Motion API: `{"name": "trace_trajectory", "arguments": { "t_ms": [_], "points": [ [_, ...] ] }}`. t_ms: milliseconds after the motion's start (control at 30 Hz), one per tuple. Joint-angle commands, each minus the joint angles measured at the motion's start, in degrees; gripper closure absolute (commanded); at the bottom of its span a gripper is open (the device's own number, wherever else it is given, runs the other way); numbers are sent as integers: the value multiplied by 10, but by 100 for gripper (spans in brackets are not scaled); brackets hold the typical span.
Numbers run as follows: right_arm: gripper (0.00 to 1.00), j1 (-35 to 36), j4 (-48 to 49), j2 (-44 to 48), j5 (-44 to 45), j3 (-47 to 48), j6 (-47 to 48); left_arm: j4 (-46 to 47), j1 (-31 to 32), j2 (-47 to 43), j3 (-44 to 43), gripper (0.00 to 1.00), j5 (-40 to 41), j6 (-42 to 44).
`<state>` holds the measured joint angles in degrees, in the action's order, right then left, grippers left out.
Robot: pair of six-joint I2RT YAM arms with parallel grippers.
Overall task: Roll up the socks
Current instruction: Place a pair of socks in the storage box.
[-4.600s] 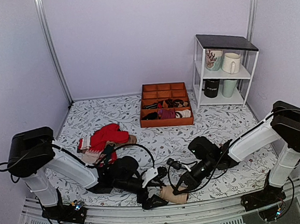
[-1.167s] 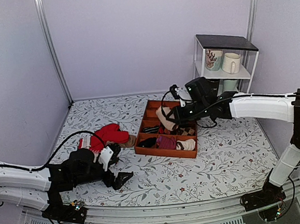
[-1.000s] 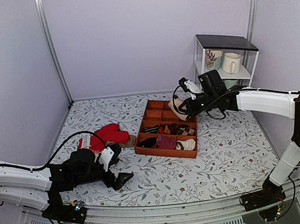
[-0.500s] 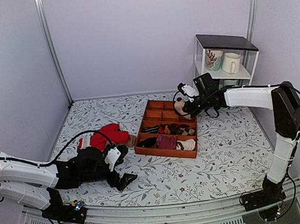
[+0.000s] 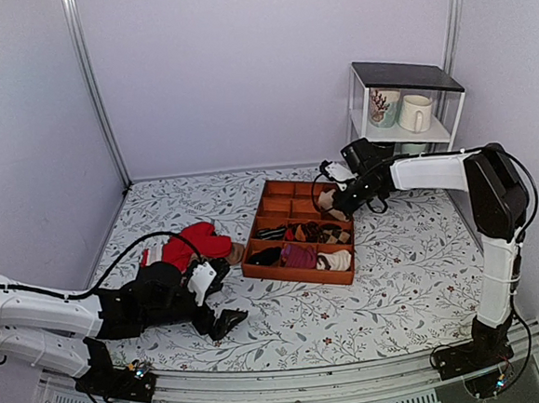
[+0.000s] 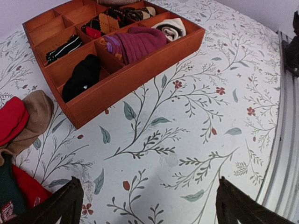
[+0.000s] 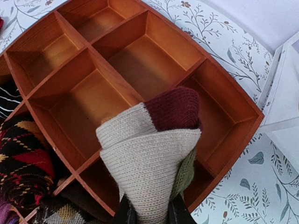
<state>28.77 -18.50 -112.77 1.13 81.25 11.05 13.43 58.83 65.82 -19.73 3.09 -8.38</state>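
I will lower my right gripper next toward the section of the tray beside the argyle bundles and let go of the beige bundle's lower end between the section's sides, because that section is empty below the socks.
The socks are rolled into a beige bundle with a maroon cuff and an olive edge. My right gripper is shut on the bundle's lower end and holds it just above the empty far-right compartments of the orange wooden tray. In the top view the socks hang at the tray's back right corner, with the right gripper beside them. My left gripper is open and empty, low over the patterned cloth in front of the tray, at front left in the top view.
Near compartments of the tray hold dark, argyle, maroon and cream sock bundles. A pile of red socks lies left of the tray, close to the left arm. A white shelf with mugs stands just behind the right arm.
The right arm carried the rolled socks from the front of the table over the tray and lowered them at its back right corner. The left arm shifted slightly to the left.
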Motion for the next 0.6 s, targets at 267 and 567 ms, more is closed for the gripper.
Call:
{"name": "trace_trajectory", "arguments": {
  "t_ms": [267,567],
  "points": [
    [99,-6,-94,-82,20,64,20,9,-6,-38,17,0,7,-1],
    [99,-5,-140,-120,5,60,-8,2,-7,-47,19,1,12,4]
  ]
}}
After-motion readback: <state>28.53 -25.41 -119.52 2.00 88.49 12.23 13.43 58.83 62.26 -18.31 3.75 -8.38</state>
